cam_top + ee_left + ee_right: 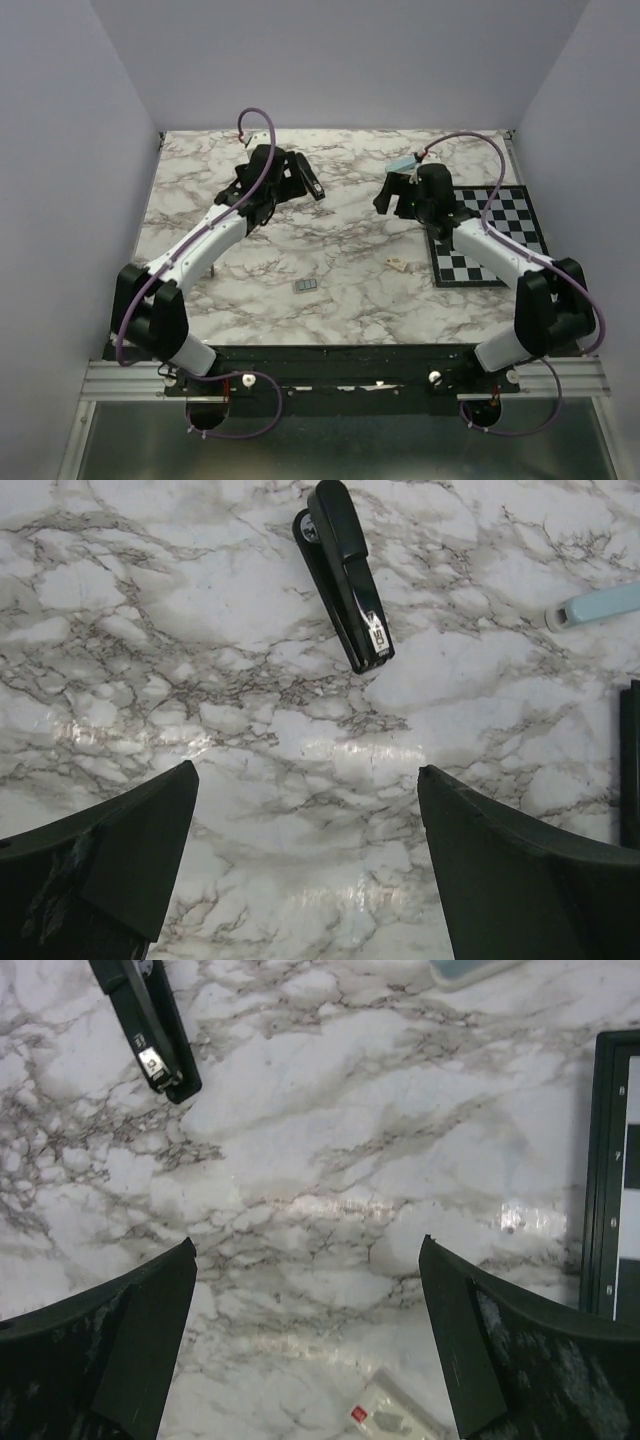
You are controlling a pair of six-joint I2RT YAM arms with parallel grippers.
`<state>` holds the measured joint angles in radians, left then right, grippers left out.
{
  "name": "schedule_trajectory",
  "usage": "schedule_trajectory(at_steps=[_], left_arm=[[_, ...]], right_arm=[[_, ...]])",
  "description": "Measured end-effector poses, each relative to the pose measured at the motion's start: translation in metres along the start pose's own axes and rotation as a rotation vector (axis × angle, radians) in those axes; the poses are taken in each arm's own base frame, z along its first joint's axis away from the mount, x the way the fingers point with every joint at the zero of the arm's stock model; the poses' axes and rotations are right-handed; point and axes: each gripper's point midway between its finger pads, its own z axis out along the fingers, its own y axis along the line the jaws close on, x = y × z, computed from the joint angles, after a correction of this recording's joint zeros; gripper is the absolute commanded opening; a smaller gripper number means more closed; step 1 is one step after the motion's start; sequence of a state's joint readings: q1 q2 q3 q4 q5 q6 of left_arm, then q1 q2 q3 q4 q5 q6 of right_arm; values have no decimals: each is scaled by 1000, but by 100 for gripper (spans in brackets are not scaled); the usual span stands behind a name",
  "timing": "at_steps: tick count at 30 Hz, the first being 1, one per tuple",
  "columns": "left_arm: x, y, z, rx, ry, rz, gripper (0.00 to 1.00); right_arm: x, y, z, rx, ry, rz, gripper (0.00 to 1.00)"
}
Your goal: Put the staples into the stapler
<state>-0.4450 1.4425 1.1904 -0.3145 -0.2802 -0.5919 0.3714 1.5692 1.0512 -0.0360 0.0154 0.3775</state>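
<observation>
My left gripper should lower its open fingers down and to its right in the top view to straddle the stapler's middle (311,178) (352,578), which lies that way.
The black stapler (313,184) lies closed on the marble table at the back, left of centre. It also shows in the left wrist view (345,575) and the right wrist view (150,1025). The staples (307,287), a tiny grey block, lie near the table's front centre, far from both grippers and out of both wrist views. My left gripper (290,177) (305,770) is open and empty, just short of the stapler. My right gripper (391,196) (305,1242) is open and empty above bare marble, to the right of the stapler.
A black-and-white checkerboard (490,235) (610,1160) lies at the right. A small white box with a red label (398,264) (395,1420) sits beside it. A light blue object (403,160) (600,605) lies at the back right. Pale walls enclose the table.
</observation>
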Motion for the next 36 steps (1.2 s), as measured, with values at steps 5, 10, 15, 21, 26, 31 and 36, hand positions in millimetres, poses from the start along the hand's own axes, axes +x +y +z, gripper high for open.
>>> schedule_trajectory(at_steps=[5,10,15,21,26,31,36], left_arm=[[6,-18,55,-60,32,3,99],[16,-27,112,-117,55,10,99],[20,-32,161,-166,46,13,99],[21,-42,206,-191,35,15,92],[31,-37,229,-225,60,18,73],[43,-23,229,-262,103,37,53],[51,-18,231,-252,122,58,24]], right_arm=[[8,4,-47,-54,-117,69,100],[15,6,-74,-125,-201,111,100],[35,8,-85,-179,-198,134,100],[47,9,-86,-211,-191,142,100],[41,13,-88,-232,-216,141,100],[38,15,-90,-240,-228,140,100],[37,15,-91,-242,-231,139,100]])
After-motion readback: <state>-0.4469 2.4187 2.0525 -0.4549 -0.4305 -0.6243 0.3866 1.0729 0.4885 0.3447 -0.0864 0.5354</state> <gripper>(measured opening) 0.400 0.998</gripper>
